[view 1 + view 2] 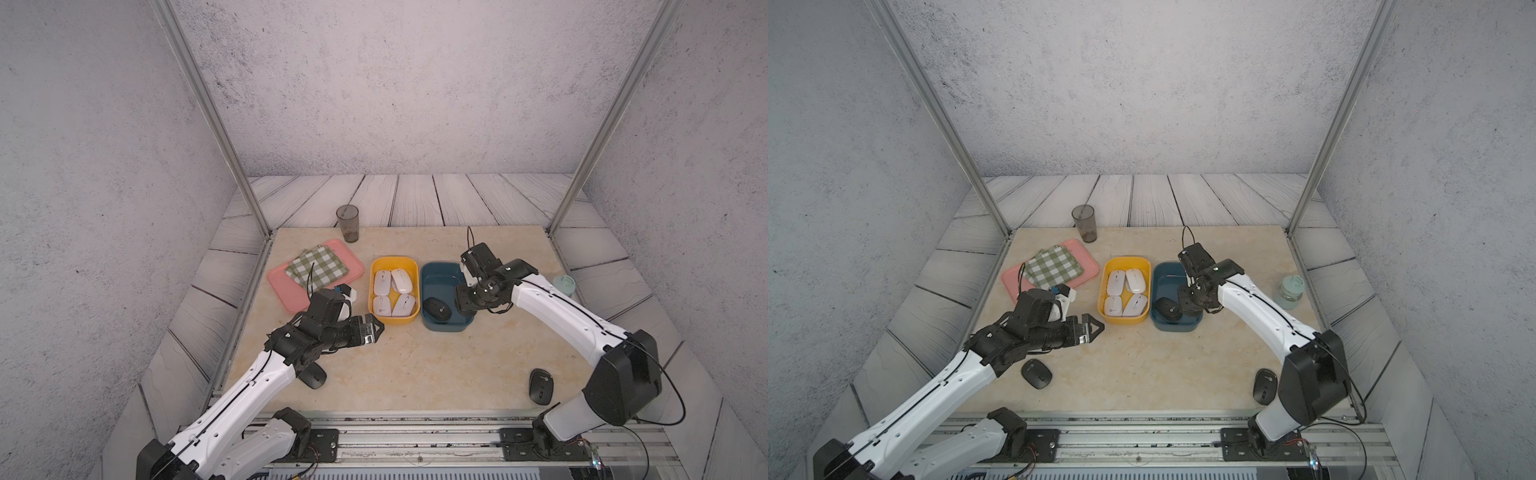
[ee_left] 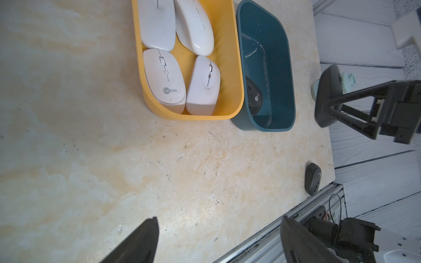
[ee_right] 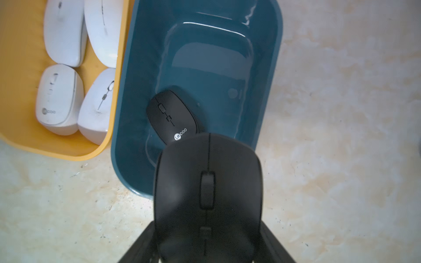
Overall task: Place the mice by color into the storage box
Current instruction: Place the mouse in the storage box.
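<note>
My right gripper lowers the black mouse into the blue box [image 1: 446, 326] next. It then releases it on the box's bare bottom beside the one inside, since both are black.
Several white mice [image 1: 402, 280] lie in the yellow storage box [image 1: 392, 319], also seen in the left wrist view [image 2: 164, 75]. Beside it, the blue storage box [image 1: 446, 326] holds one black mouse [image 1: 436, 309]. My right gripper [image 3: 207, 239] is shut on another black mouse [image 3: 207, 182], hanging over the blue box's near end; in both top views this mouse is hidden under the gripper [image 1: 463, 301]. My left gripper [image 1: 374, 330] is open and empty over bare table in front of the yellow box. Two more black mice lie on the table, one under the left arm [image 1: 313, 376] and one front right [image 1: 540, 386].
A pink tray [image 1: 291, 291] with a green checked cloth [image 1: 318, 266] sits at the left, partly behind my left wrist. A dark cup [image 1: 347, 223] stands at the back edge. A mint-green jar [image 1: 564, 284] stands at the right edge. A metal rail runs along the front.
</note>
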Action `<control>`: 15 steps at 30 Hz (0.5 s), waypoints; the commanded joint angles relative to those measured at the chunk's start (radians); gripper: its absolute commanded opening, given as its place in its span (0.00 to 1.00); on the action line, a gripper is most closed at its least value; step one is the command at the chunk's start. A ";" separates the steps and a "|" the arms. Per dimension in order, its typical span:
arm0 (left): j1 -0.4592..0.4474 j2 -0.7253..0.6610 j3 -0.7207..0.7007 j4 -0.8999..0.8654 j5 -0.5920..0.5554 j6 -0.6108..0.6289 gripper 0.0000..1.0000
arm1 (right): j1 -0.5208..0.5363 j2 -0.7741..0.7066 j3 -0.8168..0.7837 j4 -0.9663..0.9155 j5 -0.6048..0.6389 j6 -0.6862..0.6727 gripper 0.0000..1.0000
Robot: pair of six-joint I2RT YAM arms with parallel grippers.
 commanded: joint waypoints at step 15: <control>0.017 0.000 -0.045 -0.001 0.018 0.010 0.89 | 0.027 0.352 0.146 0.161 0.206 -0.243 0.45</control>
